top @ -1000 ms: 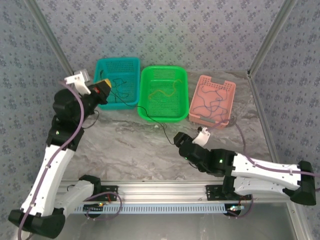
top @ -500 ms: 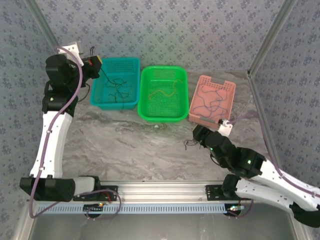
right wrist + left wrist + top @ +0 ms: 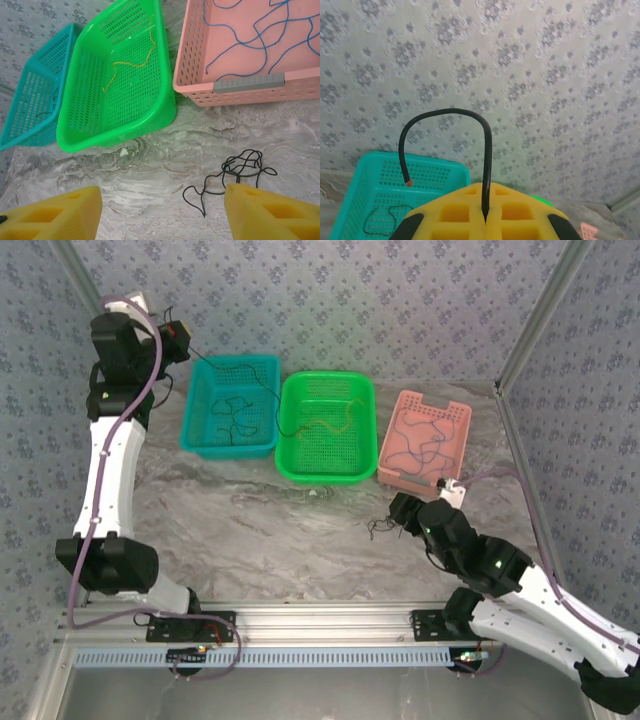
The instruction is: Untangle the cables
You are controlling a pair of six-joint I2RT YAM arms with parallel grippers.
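Observation:
The teal basket stands below the raised left gripper, so the left gripper will next move toward the basket and down to release the black cable inside it.
My left gripper [image 3: 180,340] is raised high at the back left, above the teal basket [image 3: 232,362]. It is shut on a black cable [image 3: 488,150] whose short end arches over the yellow fingers [image 3: 520,215]. The rest of that cable trails down toward the baskets. My right gripper [image 3: 162,212] hovers open low over the table. A small black cable tangle [image 3: 242,167] lies loose by its right finger [image 3: 272,212]. It shows from above as the black tangle [image 3: 381,528], just left of the right gripper [image 3: 403,510].
The teal basket holds thin black cables [image 3: 232,420]. A green basket [image 3: 75,140] holds a yellow-orange cable [image 3: 131,64]. A pink basket [image 3: 197,92] holds blue cables [image 3: 250,35]. All three stand in a row at the back, walls close behind.
My left arm has swung up and back, lifting the black cable. My right gripper has moved right and let go; the black tangle now lies on the table.

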